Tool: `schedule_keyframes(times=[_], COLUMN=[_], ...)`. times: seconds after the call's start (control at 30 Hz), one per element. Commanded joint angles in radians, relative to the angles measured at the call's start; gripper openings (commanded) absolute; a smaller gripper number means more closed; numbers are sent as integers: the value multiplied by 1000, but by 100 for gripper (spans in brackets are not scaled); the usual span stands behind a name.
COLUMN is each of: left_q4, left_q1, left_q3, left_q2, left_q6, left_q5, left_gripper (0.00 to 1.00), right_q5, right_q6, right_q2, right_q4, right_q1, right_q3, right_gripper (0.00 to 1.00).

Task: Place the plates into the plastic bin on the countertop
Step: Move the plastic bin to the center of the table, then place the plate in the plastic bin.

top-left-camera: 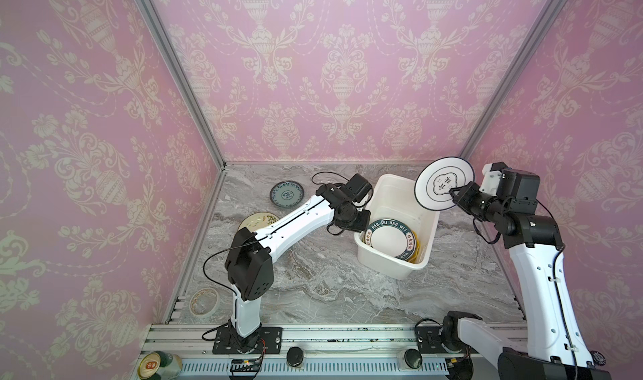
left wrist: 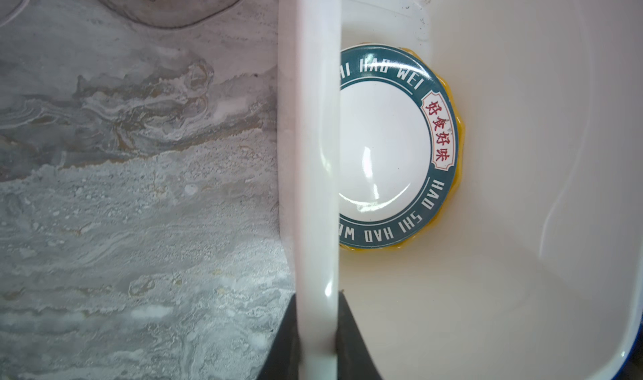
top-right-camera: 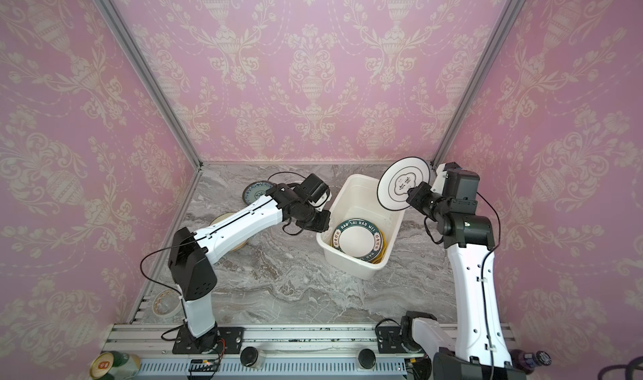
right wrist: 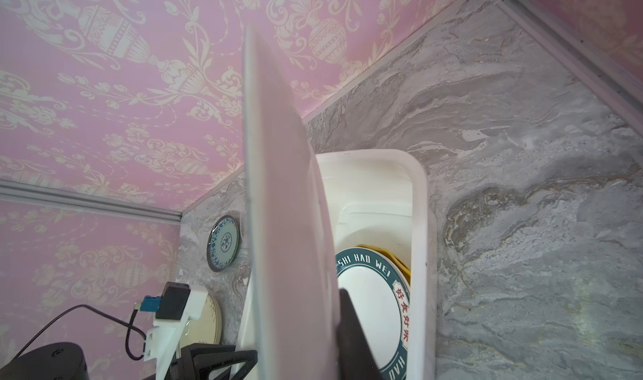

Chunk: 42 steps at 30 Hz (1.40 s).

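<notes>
I will next use my left gripper to draw the bin by its pinched rim [top-left-camera: 360,234] back and toward the cream floral plate [top-left-camera: 257,220], then release it, since the bin stands near the far wall.
The white plastic bin [top-left-camera: 386,267] stands on the grey countertop [top-left-camera: 313,284]. In it a white plate with a green lettered rim [top-left-camera: 389,237] lies on a yellow plate [top-left-camera: 420,253]. My left gripper [left wrist: 317,312] is shut on the bin's rim [left wrist: 309,152], one finger on each side. Above the bin's far right corner, my right gripper [top-left-camera: 454,193] is shut on the edge of a white dark-rimmed plate [top-left-camera: 443,183], held nearly upright. A teal patterned plate [top-left-camera: 287,194] and a cream floral plate [top-left-camera: 257,220], half under my left arm, lie on the countertop.
A clear glass plate [left wrist: 167,2] lies on the countertop beside the bin. A roll of tape [top-left-camera: 204,302] sits at the front left corner. A can [top-left-camera: 153,364] lies off the countertop by the front rail. Pink walls close in three sides.
</notes>
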Motion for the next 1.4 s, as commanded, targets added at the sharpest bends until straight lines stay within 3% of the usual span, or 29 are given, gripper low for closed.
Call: schedule_keyframes(times=[0.0, 0.2, 0.53, 0.67, 0.8, 0.9, 1.03, 1.37], left_q4=[-16, -16, -66, -73, -51, -5, 80, 246], left_q1=[-5, 7, 26, 43, 60, 75, 101, 140], left_q3=[-135, -175, -225, -266, -280, -282, -282, -343], left_q2=[-111, -176, -247, -299, -360, -417, -489, -549], left_q6=[-40, -29, 21, 31, 50, 80, 135, 200], left_q5=[-16, -9, -3, -16, -45, -74, -111, -76], left_gripper=[12, 16, 24, 36, 53, 65, 72, 75], right_q5=[-133, -209, -201, -154, -90, -39, 0, 95], right_q6=[-48, -195, -453, -601, -708, -744, -771, -847], right_q2=[-33, -10, 101, 176, 220, 243, 279, 447], right_q4=[-21, -137, -367, -503, -558, -546, -506, -496], right_q1=[43, 184, 322, 371, 411, 420, 433, 511], right_q3=[-9, 27, 133, 199, 216, 209, 203, 214], right_gripper=[0, 0, 0, 0, 0, 0, 0, 0])
